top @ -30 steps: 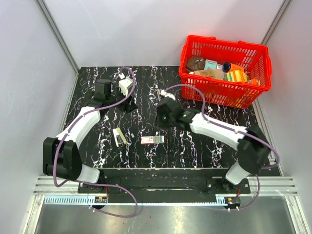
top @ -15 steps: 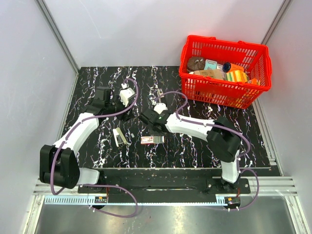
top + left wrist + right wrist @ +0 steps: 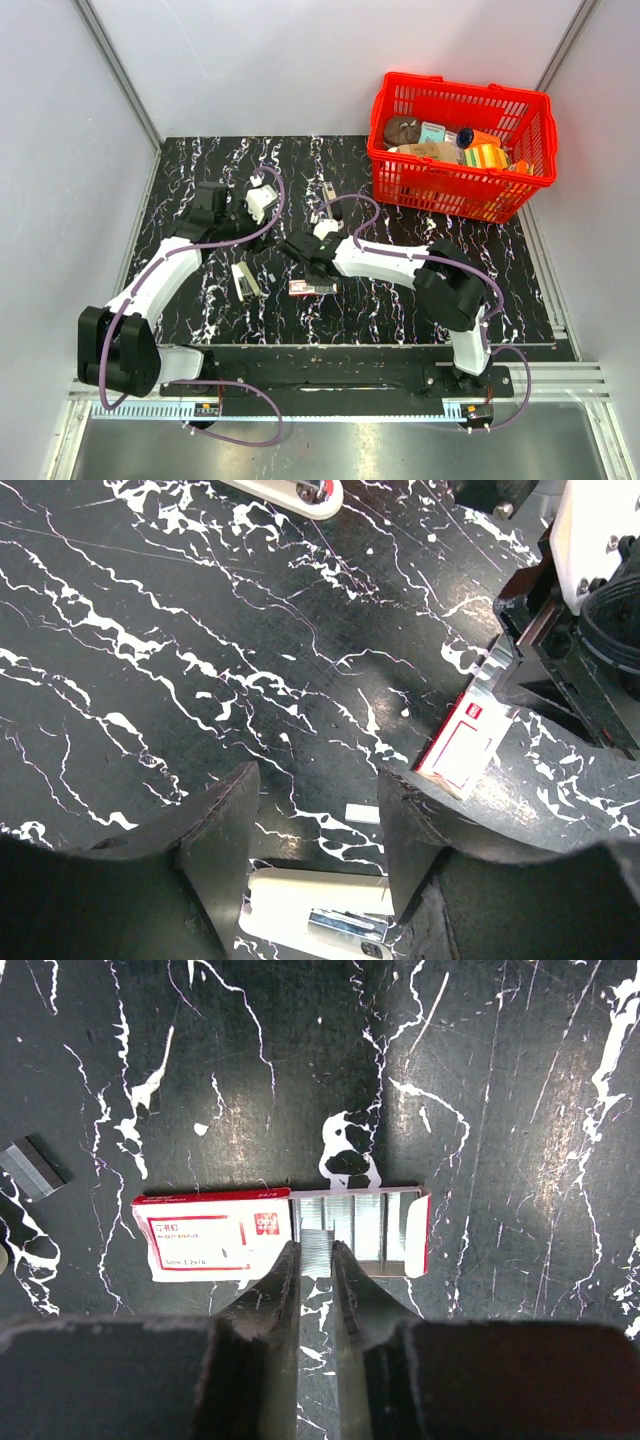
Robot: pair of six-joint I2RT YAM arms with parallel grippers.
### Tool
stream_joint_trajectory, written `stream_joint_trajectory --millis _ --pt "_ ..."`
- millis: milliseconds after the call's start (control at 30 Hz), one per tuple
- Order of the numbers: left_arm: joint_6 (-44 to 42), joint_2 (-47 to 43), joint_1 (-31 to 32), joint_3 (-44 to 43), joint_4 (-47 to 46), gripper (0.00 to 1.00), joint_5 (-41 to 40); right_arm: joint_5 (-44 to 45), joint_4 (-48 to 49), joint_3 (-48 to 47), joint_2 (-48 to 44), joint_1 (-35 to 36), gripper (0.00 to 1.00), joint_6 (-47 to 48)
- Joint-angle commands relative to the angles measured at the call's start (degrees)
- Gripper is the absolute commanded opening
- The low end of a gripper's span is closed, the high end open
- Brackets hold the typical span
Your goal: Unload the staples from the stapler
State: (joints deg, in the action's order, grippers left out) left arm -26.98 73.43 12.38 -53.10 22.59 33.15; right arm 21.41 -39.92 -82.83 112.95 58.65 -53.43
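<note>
Next, my right gripper moves down slightly into the near part of the staple box's tray and releases the staple strip, because the open staple box (image 3: pixel 312 288) is already directly beneath.
The white stapler (image 3: pixel 243 279) lies on the black marbled table, and its end shows between and just below my left fingers (image 3: pixel 320 920). My left gripper (image 3: pixel 248 234) (image 3: pixel 318 825) is open and empty above it. The red-and-white staple box (image 3: pixel 312 288) (image 3: pixel 215 1235) lies open, with rows of staples in its tray (image 3: pixel 370 1228). My right gripper (image 3: pixel 314 273) (image 3: pixel 315 1252) is shut on a staple strip (image 3: pixel 316 1240) at the tray's near edge. The box also shows at the right of the left wrist view (image 3: pixel 468 742).
A short loose staple strip (image 3: pixel 362 813) lies between the stapler and the box. A grey strip (image 3: pixel 25 1165) lies left of the box. A small pale object (image 3: pixel 328 192) lies mid-table. A red basket (image 3: pixel 457 190) of goods stands at the back right.
My right arm swung left and nearer, and its gripper came down over the open staple box. My left gripper moved nearer, toward the stapler.
</note>
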Motion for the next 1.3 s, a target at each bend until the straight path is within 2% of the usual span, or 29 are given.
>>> stream_joint_trajectory --millis 0,1267 --pt "-1.6 -2.4 0.4 0.7 -1.8 0.55 -1.0 0.3 -0.3 -1.0 0.3 0.5 0.00 -1.3" --pt "-2.1 -4.2 2.0 2.7 -4.0 0.56 -2.5 -1.9 -0.2 0.7 0.0 0.8 0.00 -1.6"
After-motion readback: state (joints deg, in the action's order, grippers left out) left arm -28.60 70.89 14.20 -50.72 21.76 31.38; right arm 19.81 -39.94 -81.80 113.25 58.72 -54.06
